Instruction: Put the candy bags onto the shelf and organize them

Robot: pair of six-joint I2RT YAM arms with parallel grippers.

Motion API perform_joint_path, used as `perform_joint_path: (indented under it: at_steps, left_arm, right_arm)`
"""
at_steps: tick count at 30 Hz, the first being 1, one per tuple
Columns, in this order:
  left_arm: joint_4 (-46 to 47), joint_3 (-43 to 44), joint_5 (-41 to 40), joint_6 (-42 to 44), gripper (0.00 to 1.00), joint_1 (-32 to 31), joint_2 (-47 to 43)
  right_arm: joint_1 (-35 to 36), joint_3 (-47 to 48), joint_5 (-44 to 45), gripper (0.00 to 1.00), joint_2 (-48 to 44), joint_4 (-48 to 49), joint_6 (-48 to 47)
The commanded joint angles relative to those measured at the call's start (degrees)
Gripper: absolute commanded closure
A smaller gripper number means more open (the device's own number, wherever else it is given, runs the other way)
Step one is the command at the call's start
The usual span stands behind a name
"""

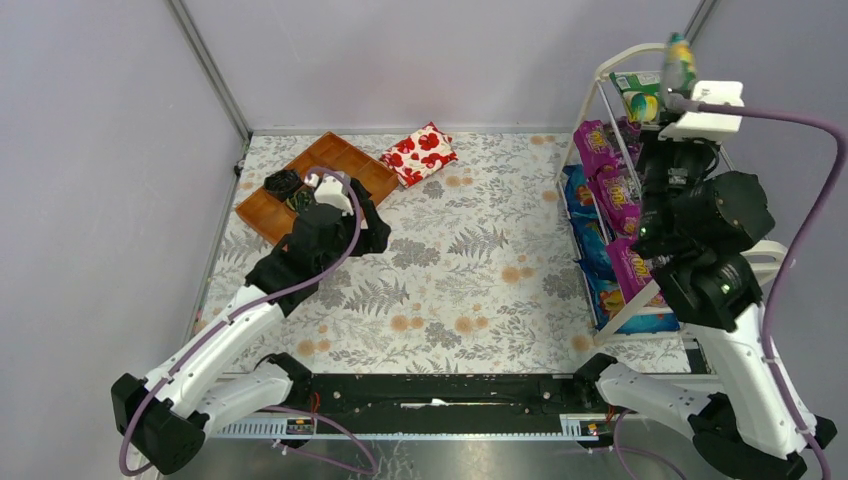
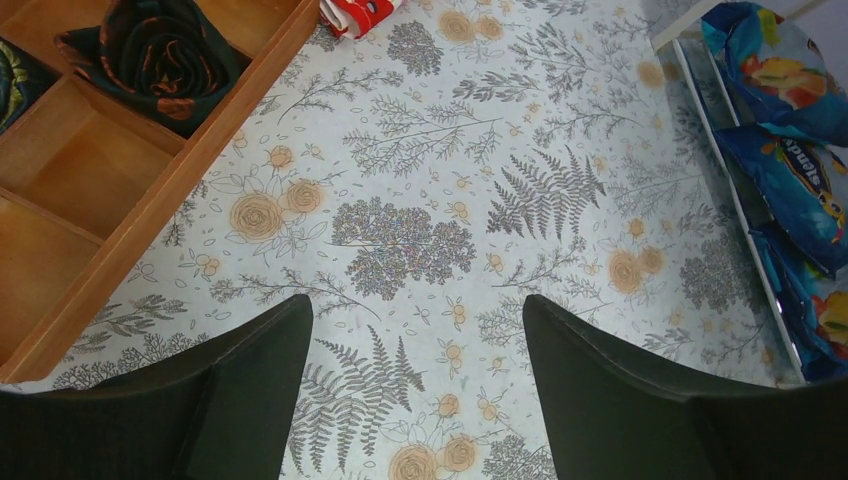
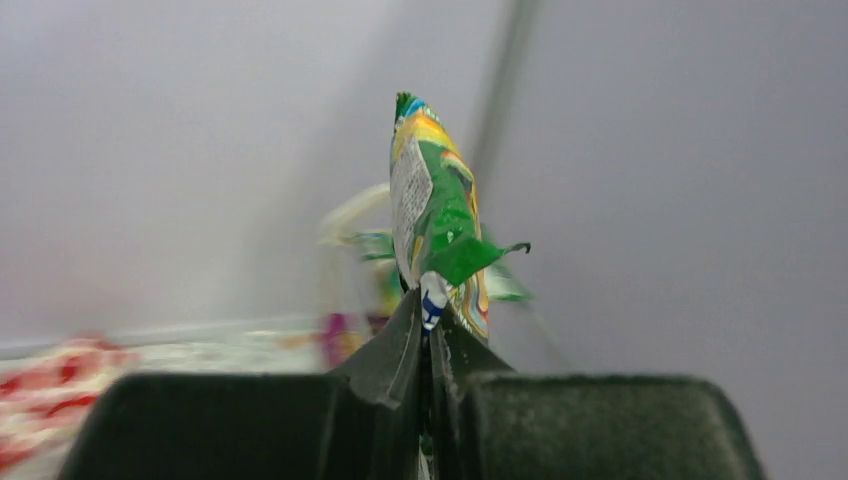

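Note:
My right gripper holds its bag, and the matching green-and-white bag already sits on the shelf's top level. The gripper will turn and come down over that level to release its bag beside the matching one.
The white wire shelf (image 1: 606,77) stands at the right of the table. Three magenta-purple candy bags (image 1: 594,146) (image 1: 619,197) (image 1: 634,268) lie on its slanted tier and one green-and-white bag (image 1: 636,97) sits on the top tier. My right gripper (image 1: 678,98) is raised above the shelf's top, shut on a second green-and-white candy bag (image 3: 436,205) held edge-on. My left gripper (image 2: 418,345) is open and empty, held well above the flowered tablecloth near the brown tray.
The brown compartment tray (image 1: 357,160) with dark rolled cloths (image 2: 165,55) is at the back left. A red-and-white flowered packet (image 1: 421,152) lies to the right of it. Blue bags (image 1: 583,205) fill the shelf's lower tier, also seen in the left wrist view (image 2: 790,180).

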Motion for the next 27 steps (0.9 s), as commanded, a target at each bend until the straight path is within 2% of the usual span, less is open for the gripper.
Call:
perform_joint_path:
  at_steps: [1,3,4,5,9,14,16,23,25,27]
  left_arm:
    - [1.8,-0.2,-2.9,2.3,0.18,-2.2,-0.9]
    - [1.9,-0.3,-2.9,2.4,0.17,-3.3,-0.5]
    - [2.0,-0.3,-2.9,2.5,0.17,-3.9,-0.4]
    - [2.0,-0.4,-2.9,2.5,0.17,-4.3,-0.3]
    - [2.1,-0.6,-2.9,2.5,0.16,-6.0,0.0]
    - [2.2,-0.9,-3.1,2.9,0.15,-7.0,0.4]
    - [2.1,-1.0,-3.4,3.3,0.15,-7.4,0.7]
    - [2.5,-0.8,-4.4,4.0,0.13,-9.4,1.7]
    - [2.7,-0.7,-4.5,4.2,0.12,-9.9,2.2]
    - [2.8,-0.7,-4.5,4.2,0.12,-10.2,2.4]
  right_arm:
    - [0.3,-5.4,21.5,1.0,5.6,32.2,-43.0]
    - [-0.5,-7.2,23.1,1.0,9.0,48.9,-58.3]
    - [-1.6,-7.2,22.9,1.0,10.8,53.4,-62.5]
    - [-3.3,-6.2,22.8,1.0,12.5,54.8,-64.3]
    - [-10.8,-1.6,25.3,1.0,20.3,49.7,-62.7]
    - [-13.1,-1.3,30.0,1.0,27.5,66.8,-76.7]
    - [-13.6,-2.5,30.7,1.0,28.8,70.6,-79.5]
    - [-15.8,-7.8,30.2,1.0,28.0,72.0,-80.2]
    - [-17.2,-8.2,29.3,1.0,27.3,68.7,-77.6]
    - [-19.0,-8.2,28.1,1.0,26.4,61.5,-72.0]
